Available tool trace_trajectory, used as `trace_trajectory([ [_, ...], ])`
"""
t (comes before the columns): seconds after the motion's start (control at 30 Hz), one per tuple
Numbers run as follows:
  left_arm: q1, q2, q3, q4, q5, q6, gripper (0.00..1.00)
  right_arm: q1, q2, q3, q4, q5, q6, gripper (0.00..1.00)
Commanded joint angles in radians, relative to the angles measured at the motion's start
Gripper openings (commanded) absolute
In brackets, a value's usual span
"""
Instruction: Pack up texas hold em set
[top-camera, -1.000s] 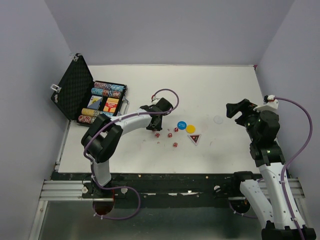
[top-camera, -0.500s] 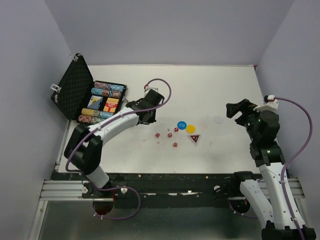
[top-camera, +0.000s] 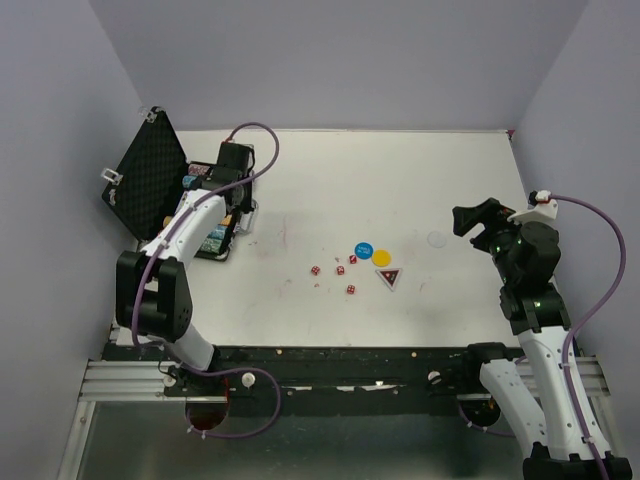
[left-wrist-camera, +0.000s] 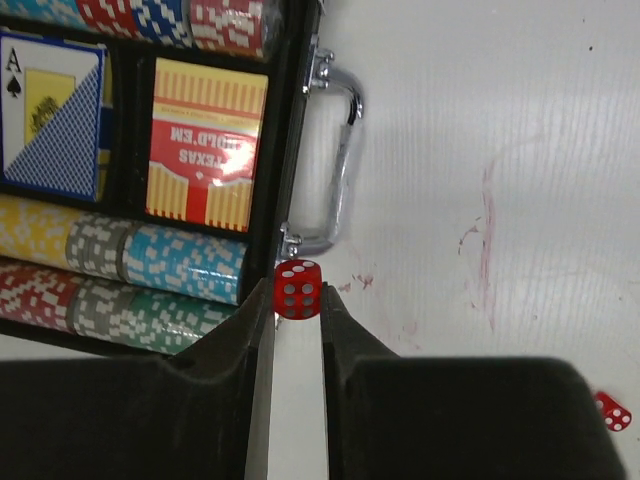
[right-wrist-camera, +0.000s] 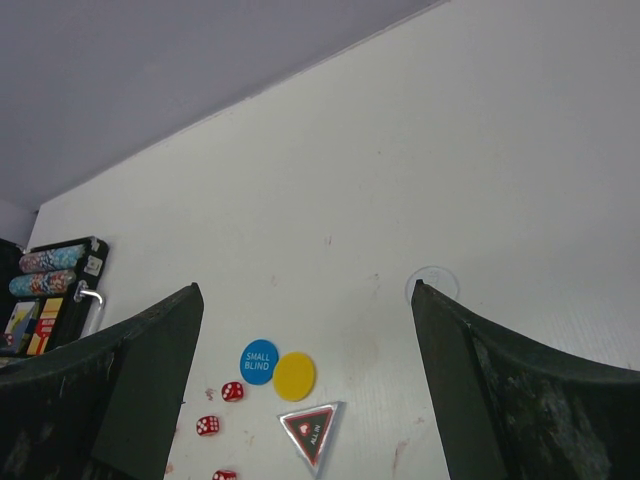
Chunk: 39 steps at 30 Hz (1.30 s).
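Note:
Next I need to move my left gripper across and down to release the die, since the gap between the card decks lies below, to the left in the top view.
The black case (top-camera: 148, 190) lies open at the table's left, with its foam lid up and chip rows (left-wrist-camera: 150, 265) and two card decks (left-wrist-camera: 208, 140) in the tray. My left gripper (left-wrist-camera: 298, 300) is shut on a red die (left-wrist-camera: 298, 289), held over the case's right edge by the silver handle (left-wrist-camera: 338, 170); from above the left gripper (top-camera: 236, 218) sits at that edge. Several red dice (top-camera: 340, 270), a blue disc (top-camera: 363, 250), a yellow disc (top-camera: 382, 257) and a triangular token (top-camera: 389, 277) lie mid-table. My right gripper (right-wrist-camera: 305, 290) hangs open and empty, right of them.
A clear round disc (top-camera: 437, 239) lies on the white table between the tokens and the right gripper (top-camera: 472, 220). One loose die (left-wrist-camera: 612, 411) shows at the left wrist view's lower right. Purple walls close in the table's left, back and right sides.
My left arm has swung left from the dice cluster to the case, its jaws closing on one die and carrying it along. The right arm has not moved.

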Motion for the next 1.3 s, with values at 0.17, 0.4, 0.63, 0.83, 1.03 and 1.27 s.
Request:
trace_trajectory([
  [0.17, 0.141, 0.173, 0.224, -0.036, 0.065, 0.227, 0.19, -0.006, -0.01, -0.006, 0.002, -0.022, -0.005, 0.93],
  [0.4, 0.229, 0.259, 0.298, -0.04, 0.112, 0.243, 0.2, -0.006, -0.006, -0.006, 0.002, -0.022, -0.006, 0.93],
  [0.63, 0.288, 0.365, 0.386, -0.089, 0.117, 0.256, 0.19, -0.006, -0.006, 0.002, -0.009, -0.022, -0.011, 0.93],
  [0.83, 0.316, 0.442, 0.479, -0.14, 0.163, 0.235, 0.19, -0.006, 0.003, 0.005, -0.009, -0.02, -0.012, 0.93],
  [1.03, 0.321, 0.52, 0.582, -0.206, 0.19, 0.226, 0.2, -0.006, 0.014, 0.01, -0.007, -0.022, -0.014, 0.93],
  [1.27, 0.322, 0.577, 0.649, -0.254, 0.203, 0.203, 0.2, -0.006, 0.019, 0.008, -0.004, -0.02, -0.014, 0.93],
])
